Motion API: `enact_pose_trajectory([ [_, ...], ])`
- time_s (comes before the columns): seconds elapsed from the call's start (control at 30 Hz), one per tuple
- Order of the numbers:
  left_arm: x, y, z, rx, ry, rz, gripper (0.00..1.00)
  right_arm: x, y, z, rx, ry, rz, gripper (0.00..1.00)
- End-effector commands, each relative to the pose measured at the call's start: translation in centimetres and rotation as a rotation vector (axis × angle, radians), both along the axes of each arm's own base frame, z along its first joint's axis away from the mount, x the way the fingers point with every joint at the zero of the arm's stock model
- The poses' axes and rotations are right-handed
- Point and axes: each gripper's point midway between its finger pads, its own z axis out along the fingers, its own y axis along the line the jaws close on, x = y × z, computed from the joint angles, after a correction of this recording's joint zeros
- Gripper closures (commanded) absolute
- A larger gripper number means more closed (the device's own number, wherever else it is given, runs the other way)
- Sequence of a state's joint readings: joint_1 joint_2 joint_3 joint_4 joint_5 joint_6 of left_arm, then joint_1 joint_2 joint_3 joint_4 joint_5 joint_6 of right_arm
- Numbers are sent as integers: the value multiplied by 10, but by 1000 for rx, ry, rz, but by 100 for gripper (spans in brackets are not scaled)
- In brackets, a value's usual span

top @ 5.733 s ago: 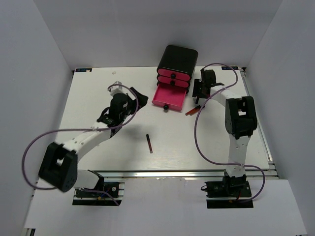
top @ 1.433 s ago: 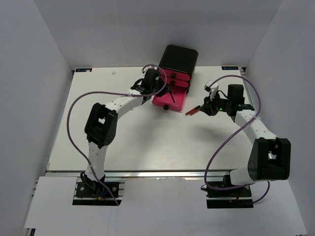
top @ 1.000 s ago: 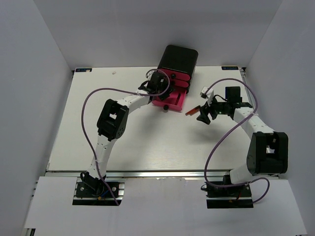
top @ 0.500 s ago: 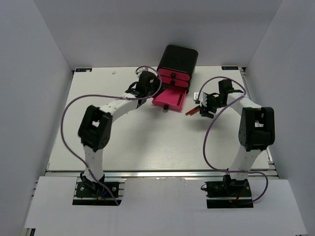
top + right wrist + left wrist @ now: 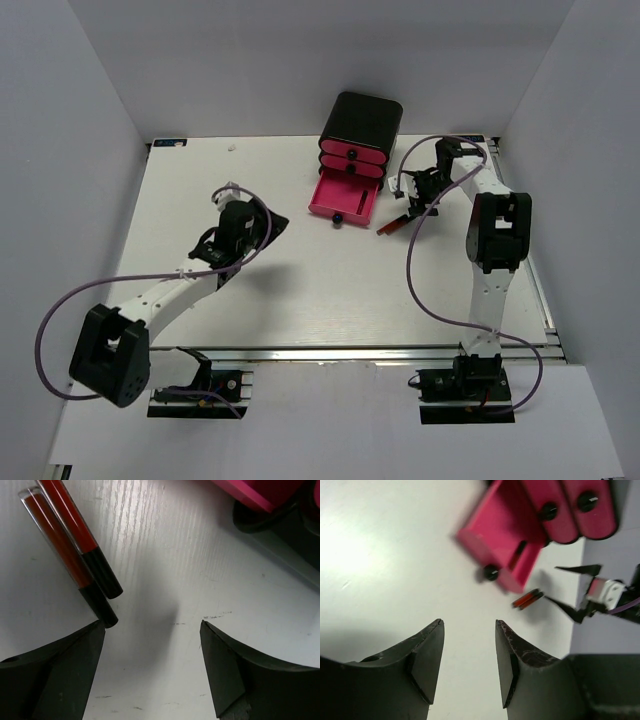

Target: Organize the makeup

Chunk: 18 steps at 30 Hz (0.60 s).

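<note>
The right gripper shifts left in the right wrist view over the nearer makeup stick's black cap (image 5: 98,604) next, since the cap sits by one finger instead of between both.
Two red-and-black makeup sticks (image 5: 393,225) lie side by side on the white table, just right of the open pink drawer (image 5: 355,214). In the right wrist view the sticks (image 5: 65,550) sit at the upper left, their black ends touching or almost touching my left fingertip. My right gripper (image 5: 411,197) hovers just behind them, open and empty (image 5: 152,625). My left gripper (image 5: 274,226) is over the left-middle of the table, open with nothing between its fingers (image 5: 469,622). A thin dark stick (image 5: 518,555) lies inside the open drawer (image 5: 507,580). No other makeup is in view.
The black box (image 5: 360,122) with three pink drawers stands at the back centre, its bottom drawer pulled out. White walls close in the table on the left, back and right. Purple cables loop from both arms above the table.
My left arm has drawn back from the open drawer to the left-middle of the table. My right gripper has swung from right of the sticks to just behind them. The sticks have not moved.
</note>
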State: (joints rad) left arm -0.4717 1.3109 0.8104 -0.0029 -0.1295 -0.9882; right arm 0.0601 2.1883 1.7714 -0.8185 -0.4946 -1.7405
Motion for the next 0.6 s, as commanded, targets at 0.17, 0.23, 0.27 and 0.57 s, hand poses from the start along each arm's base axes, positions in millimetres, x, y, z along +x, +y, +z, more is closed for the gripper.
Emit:
enact_pose_trajectory([
  [0.17, -46, 44, -24, -9, 56, 133, 44, -28, -5, -20, -57, 172, 102, 20],
  [0.23, -50, 49, -27, -4, 63, 148, 44, -31, -2, -22, -54, 183, 109, 21],
  [0.27, -53, 51, -27, -4, 63, 152, 44, -34, -1, -22, -53, 191, 115, 21],
  [0.57, -62, 52, -44, -13, 107, 152, 44, -61, 1, -38, -75, 286, 134, 36],
])
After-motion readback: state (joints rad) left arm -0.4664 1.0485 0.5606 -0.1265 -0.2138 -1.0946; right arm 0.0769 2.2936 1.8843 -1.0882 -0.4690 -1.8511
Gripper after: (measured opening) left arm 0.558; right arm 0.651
